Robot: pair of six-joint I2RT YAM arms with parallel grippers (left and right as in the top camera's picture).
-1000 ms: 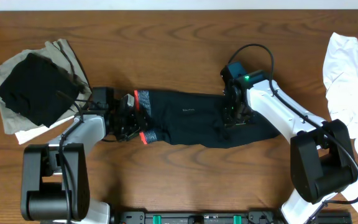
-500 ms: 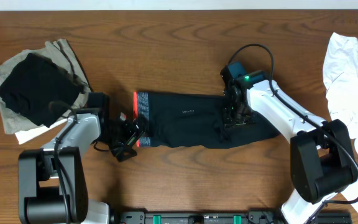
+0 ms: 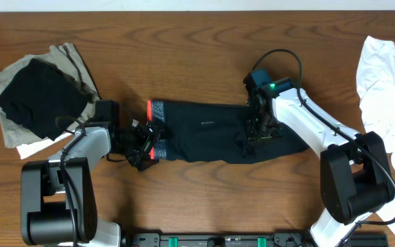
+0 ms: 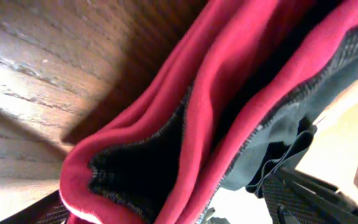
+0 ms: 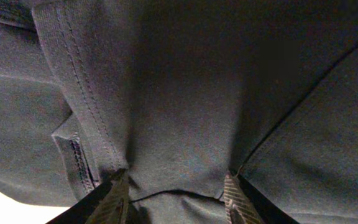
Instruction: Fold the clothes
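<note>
My left gripper shifts slightly outward at the waistband's near corner next and closes on the waistband's red edge, since that edge lies loose between my open fingers.
The clothes (image 3: pixel 204 130), black leggings, lie in a long band across the table's middle. Their grey waistband (image 3: pixel 158 110), edged in coral-red, is at the left end. My left gripper (image 3: pixel 142 143) is at the waistband's lower corner with its jaws wide open. In the left wrist view the red edge (image 4: pixel 229 93) lies loose between them (image 4: pixel 166 208). My right gripper (image 3: pixel 258 129) presses down on the leggings right of centre. In its wrist view a fold of black fabric (image 5: pixel 185 93) is bunched between its fingertips (image 5: pixel 174 198).
A plain black garment on khaki and white pieces (image 3: pixel 36 96) lies at the far left, close behind my left arm. A white shirt (image 3: pixel 386 75) lies at the right edge. Bare wooden table (image 3: pixel 184 48) runs along the back.
My left gripper let go of the waistband corner, opened, swung out toward the front, then came back to that corner. The leggings' left end settled flatter. The right arm stayed put.
</note>
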